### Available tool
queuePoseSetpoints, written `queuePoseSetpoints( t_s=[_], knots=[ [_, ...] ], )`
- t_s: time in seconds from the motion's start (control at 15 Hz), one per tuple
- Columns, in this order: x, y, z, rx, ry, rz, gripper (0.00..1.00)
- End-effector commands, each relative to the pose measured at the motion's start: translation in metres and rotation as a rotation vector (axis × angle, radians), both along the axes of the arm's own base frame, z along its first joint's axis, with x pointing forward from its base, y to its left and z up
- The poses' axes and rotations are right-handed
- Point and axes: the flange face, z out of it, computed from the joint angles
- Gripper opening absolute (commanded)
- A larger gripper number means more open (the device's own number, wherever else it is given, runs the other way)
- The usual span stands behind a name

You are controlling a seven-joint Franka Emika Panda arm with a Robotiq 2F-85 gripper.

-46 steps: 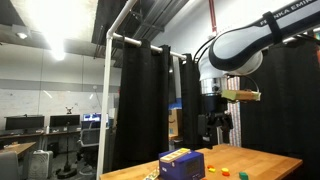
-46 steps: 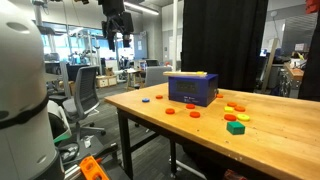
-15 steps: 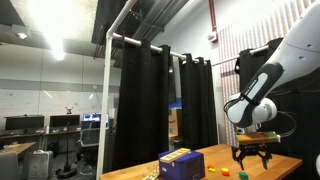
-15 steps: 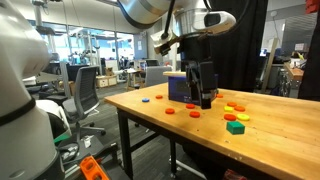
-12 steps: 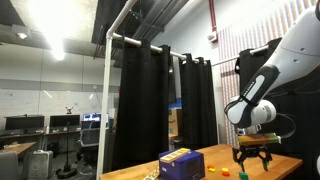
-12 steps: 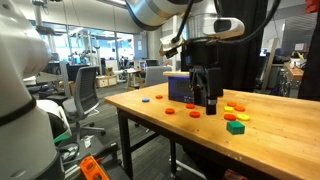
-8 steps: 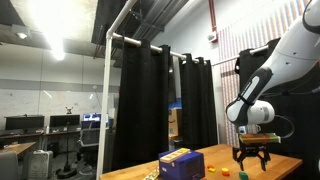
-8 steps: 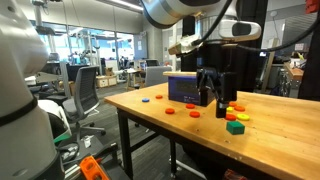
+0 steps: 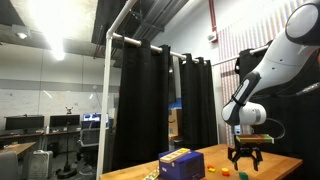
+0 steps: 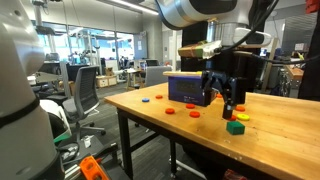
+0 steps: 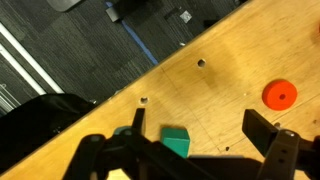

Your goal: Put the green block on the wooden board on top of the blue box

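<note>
The robot's gripper will next move toward the left in the wrist view and go down around the green block, because the block is below the open fingers and off their middle.
The green block sits on the wooden board near a group of red and yellow pieces. In the wrist view the green block lies between my fingers, closer to the left fingertip. My gripper is open and empty, hanging just above the block; it also shows in an exterior view and in the wrist view. The blue box with yellow markings stands behind and to the left of the gripper, and shows in both exterior views.
Red discs and a blue disc lie on the board in front of the box. Red discs lie left of and behind the block. The board's edge is close, with floor beyond. Black curtains stand behind.
My gripper has moved away from the blue box, across the board toward the green block, and has come down over it. The block and box have not moved.
</note>
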Motion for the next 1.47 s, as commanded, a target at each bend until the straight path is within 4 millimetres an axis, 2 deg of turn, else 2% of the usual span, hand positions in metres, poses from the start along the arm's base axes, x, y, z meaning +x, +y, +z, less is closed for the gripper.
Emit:
queuePoseSetpoints(
  t_s=[0.0, 0.6, 1.07, 1.4],
  knots=[
    [0.019, 0.001, -0.002, 0.023, 0.014, 0.028, 1.00],
    [0.035, -0.020, -0.015, 0.008, 0.036, 0.030, 1.00],
    [0.050, -0.028, -0.033, 0.013, 0.057, 0.037, 1.00],
    [0.059, -0.037, -0.038, 0.010, 0.064, 0.029, 1.00]
  ],
)
